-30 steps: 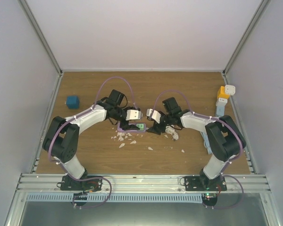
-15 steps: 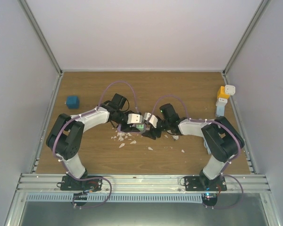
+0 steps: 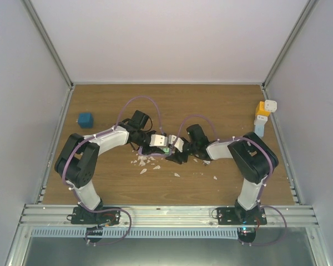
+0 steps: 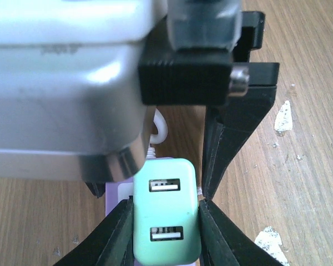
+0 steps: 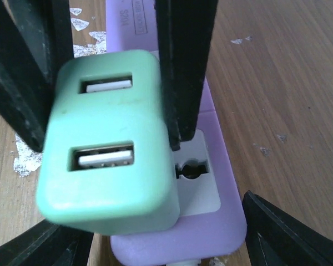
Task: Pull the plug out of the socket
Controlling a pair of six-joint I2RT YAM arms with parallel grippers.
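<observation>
The tabletop beside the blue cube is clear for the release of the plug, so the left gripper should next move up and left in the top view, then down there.
A mint-green plug with two USB ports (image 4: 166, 213) is held just above a purple socket strip (image 5: 213, 183) at the table's middle (image 3: 165, 149). My left gripper (image 4: 166, 206) is shut on the plug, one black finger (image 4: 219, 166) pressed against each side. In the right wrist view the plug (image 5: 108, 149) stands on the strip with one bare socket hole beside it. My right gripper (image 5: 166, 238) is open and straddles the strip's near end. Its right finger (image 5: 291, 233) is close to the strip's edge and its left finger is low beside the plug. In the top view both grippers meet, the left (image 3: 159, 145) and the right (image 3: 177, 151).
White scraps (image 3: 146, 163) lie on the wooden table just in front of the strip. A blue cube (image 3: 85, 119) sits at the left. A stack of yellow, white and blue blocks (image 3: 262, 115) stands at the right edge. A white cable (image 3: 204, 158) lies by the right arm.
The right gripper has moved inward and both grippers have met at the plug. The left one has come down around the plug, and the right one has slid left to the strip's end.
</observation>
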